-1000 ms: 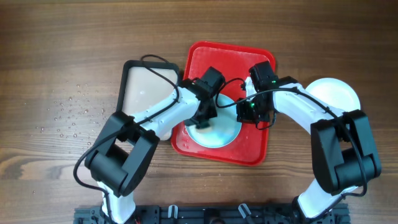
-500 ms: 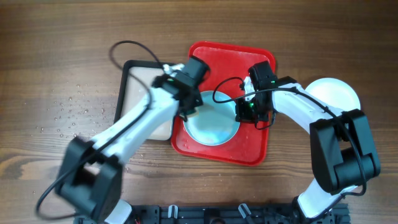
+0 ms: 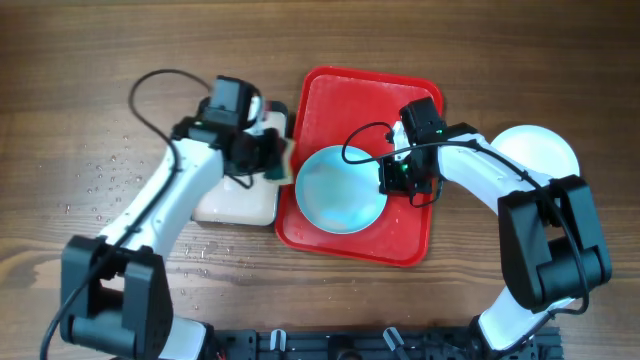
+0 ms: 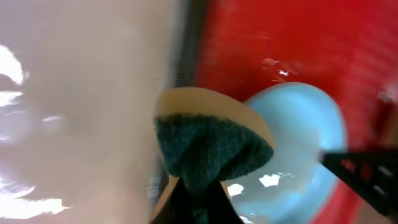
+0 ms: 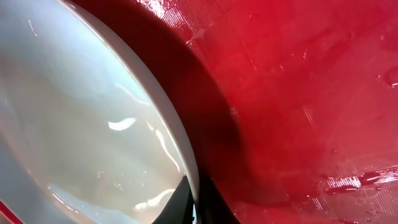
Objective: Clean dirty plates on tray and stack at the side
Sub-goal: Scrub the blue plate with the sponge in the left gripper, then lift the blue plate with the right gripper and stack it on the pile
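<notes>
My left gripper moves to the left in the overhead view next, goes down and releases, since the beige tray's wet bottom lies open beside the sponge (image 4: 208, 140).
A pale blue plate (image 3: 340, 189) lies on the red tray (image 3: 408, 232). My right gripper (image 3: 394, 178) is shut on its right rim; the wrist view shows the plate (image 5: 81, 130) pinched at its edge between the fingers (image 5: 198, 202) over the wet tray (image 5: 298, 93). My left gripper (image 3: 268, 155) is shut on a green and tan sponge (image 4: 208, 140) and hangs over the beige tray (image 3: 235, 198), just left of the red tray. The blue plate (image 4: 298, 137) shows behind the sponge. A white plate (image 3: 540, 152) sits on the table at the right.
The beige tray (image 4: 74, 93) is wet and glossy. Water droplets (image 3: 110, 180) dot the wooden table to the left. The right arm's cable loops above the blue plate.
My left gripper has swung left with the sponge, off the blue plate and over the beige tray. The right gripper and the plate have stayed put.
</notes>
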Controlling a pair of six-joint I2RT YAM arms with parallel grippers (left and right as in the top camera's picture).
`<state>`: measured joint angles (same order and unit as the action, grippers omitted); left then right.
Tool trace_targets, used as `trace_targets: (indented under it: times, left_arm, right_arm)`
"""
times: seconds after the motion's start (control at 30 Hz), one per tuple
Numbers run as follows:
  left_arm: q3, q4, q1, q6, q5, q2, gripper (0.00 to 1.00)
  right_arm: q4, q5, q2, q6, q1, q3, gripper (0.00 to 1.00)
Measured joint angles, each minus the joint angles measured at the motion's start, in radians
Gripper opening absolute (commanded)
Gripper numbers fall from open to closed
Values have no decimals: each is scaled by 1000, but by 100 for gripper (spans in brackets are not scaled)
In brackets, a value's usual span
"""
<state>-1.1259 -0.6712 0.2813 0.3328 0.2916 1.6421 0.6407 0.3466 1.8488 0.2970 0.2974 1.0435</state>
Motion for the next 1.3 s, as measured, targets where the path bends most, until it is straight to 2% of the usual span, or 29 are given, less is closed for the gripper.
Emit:
trace_targets:
  times: [0.17,0.27,0.37,0.5,0.6,0.63,0.67,0.7,0.8,0.87,0.97,1.0,1.17,1.3]
  left_arm:
    - [0,111,172,-1,30,54,4]
    - [5,93,224,53,-12,127,4]
    - [6,36,195,73,-50,99,4]
    - [7,-102,52,76,-197,-60,4]
    - [40,-58,5,72,-294,-57,4]
    - [77,-10,5,72,-331,-45,12]
    - [110,29,5,72,-354,-31,31]
    - [130,55,5,74,-366,-18,43]
    - [154,77,5,69,-392,3,55]
    - [153,77,5,72,-399,1,77]
    - [154,39,5,103,-396,-61,96]
    - [154,34,5,104,-392,-93,100]
    - [153,8,5,118,-375,-284,100]
    - [153,-3,5,118,-373,-320,100]
  right_arm:
    - [0,0,0,0,0,0,6]
    - [2,0,0,0,0,0,7]
    - [6,0,0,0,0,0,7]
    - [3,0,0,0,0,0,6]
    - [-24,-3,0,-1,0,0,4]
    - [-24,-3,0,-1,0,0,4]
    - [-19,-3,0,-3,0,0,4]
    - [-9,-8,-2,-3,0,1,4]
    - [80,-112,-53,-3,10,-5,4]
    - [137,-243,-163,19,42,-9,5]
    - [184,-475,-313,72,116,-9,4]
    - [185,-539,-353,81,147,-9,4]
    - [161,-904,-512,100,346,-9,4]
    - [76,-1058,-526,3,451,-9,4]
